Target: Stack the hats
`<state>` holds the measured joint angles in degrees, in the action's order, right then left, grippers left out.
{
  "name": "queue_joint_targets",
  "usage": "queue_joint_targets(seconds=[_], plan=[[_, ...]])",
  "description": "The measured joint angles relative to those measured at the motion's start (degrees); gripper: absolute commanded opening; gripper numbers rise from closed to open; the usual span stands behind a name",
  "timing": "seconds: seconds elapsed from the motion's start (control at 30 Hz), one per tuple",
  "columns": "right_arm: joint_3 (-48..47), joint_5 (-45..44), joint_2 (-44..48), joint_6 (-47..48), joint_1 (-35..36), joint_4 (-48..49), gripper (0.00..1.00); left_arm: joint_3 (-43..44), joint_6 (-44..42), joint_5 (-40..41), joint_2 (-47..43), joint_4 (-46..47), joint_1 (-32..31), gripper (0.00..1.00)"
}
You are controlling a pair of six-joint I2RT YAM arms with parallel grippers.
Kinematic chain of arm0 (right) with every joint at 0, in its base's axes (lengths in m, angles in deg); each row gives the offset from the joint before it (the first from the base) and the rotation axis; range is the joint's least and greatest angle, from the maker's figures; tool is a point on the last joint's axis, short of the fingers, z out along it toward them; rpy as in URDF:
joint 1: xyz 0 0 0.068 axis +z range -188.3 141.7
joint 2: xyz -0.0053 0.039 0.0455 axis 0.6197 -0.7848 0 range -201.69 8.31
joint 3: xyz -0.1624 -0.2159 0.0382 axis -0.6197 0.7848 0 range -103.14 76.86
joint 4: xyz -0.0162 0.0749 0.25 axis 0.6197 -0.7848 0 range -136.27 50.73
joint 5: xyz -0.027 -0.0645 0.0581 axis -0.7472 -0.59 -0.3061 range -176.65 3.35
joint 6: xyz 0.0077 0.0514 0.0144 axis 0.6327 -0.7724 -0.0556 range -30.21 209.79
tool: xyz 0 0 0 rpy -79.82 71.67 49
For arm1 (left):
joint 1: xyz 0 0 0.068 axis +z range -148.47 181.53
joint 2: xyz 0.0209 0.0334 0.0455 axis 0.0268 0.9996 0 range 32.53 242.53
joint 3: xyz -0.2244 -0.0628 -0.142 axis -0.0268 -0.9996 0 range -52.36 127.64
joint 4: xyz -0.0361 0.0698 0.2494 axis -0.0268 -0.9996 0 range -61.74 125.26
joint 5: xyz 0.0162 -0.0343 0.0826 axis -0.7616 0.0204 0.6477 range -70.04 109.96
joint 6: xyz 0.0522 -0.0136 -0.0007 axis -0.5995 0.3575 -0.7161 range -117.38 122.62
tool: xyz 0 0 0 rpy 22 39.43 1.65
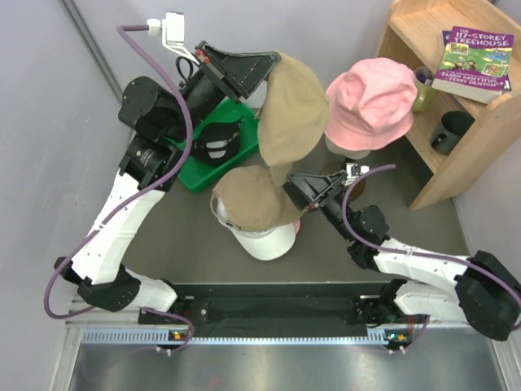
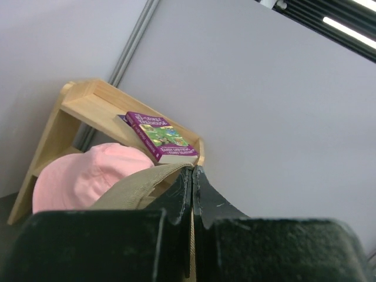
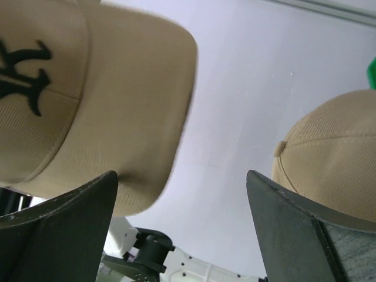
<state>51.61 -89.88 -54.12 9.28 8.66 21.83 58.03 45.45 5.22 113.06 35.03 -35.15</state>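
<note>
The right gripper tilts upward next and closes its fingers around the hanging tan cap's brim, which lies above it, to the left in its wrist view.
My left gripper is raised at the back and shut on the edge of a tan cap, which hangs down from it. In the left wrist view the jaws pinch the tan fabric. A second tan cap sits on a white cap in the middle of the table. My right gripper is open and empty just right of that stack. Its view shows a tan cap with a black logo and another tan cap either side of the open gripper. A pink hat stands at the back right. A black cap lies in a green bin.
The green bin stands at the back left beside the left arm. A wooden shelf at the right holds a purple book, a green cup and a black cup. The pink hat and book show in the left wrist view.
</note>
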Motion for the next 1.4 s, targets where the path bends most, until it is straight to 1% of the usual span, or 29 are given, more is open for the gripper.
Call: queue_joint_targets(seconds=[0.1, 0.2, 0.33, 0.53, 0.63, 0.9, 1.2, 1.4], plan=[[1.3, -0.9, -3.1, -1.8, 0.9, 5.3, 0.89, -0.4, 0.6, 2.4, 0.0, 0.7, -2.9, 0.00], [2.8, -2.3, -5.2, -2.8, 1.7, 8.6, 0.89, -0.6, 0.7, 3.7, 0.0, 0.7, -6.3, 0.00], [3.6, -3.4, -6.8, -3.1, 1.9, 10.5, 0.89, -0.7, 0.8, 5.1, 0.0, 0.7, -9.3, 0.00], [2.8, -3.4, -10.1, -2.9, 2.0, 12.3, 0.89, -0.8, 0.8, 6.7, 0.0, 0.8, -11.5, 0.00], [2.2, -3.3, -11.1, -2.3, 2.0, 12.5, 0.89, -0.8, 0.7, 7.1, 0.0, 0.7, -12.2, 0.00], [0.0, -3.3, -10.4, -0.5, 2.0, 13.0, 0.89, -0.8, 0.7, 8.0, 0.0, 0.7, -12.6, 0.00], [-6.6, -2.5, -10.4, -0.7, 2.0, 13.1, 0.88, -0.8, 0.6, 8.2, 0.0, 0.7, -12.9, 0.00], [-7.5, -2.3, -11.1, -1.5, 2.0, 13.2, 0.86, -0.8, 0.0, 8.7, -0.2, 1.7, -12.9, 0.00]])
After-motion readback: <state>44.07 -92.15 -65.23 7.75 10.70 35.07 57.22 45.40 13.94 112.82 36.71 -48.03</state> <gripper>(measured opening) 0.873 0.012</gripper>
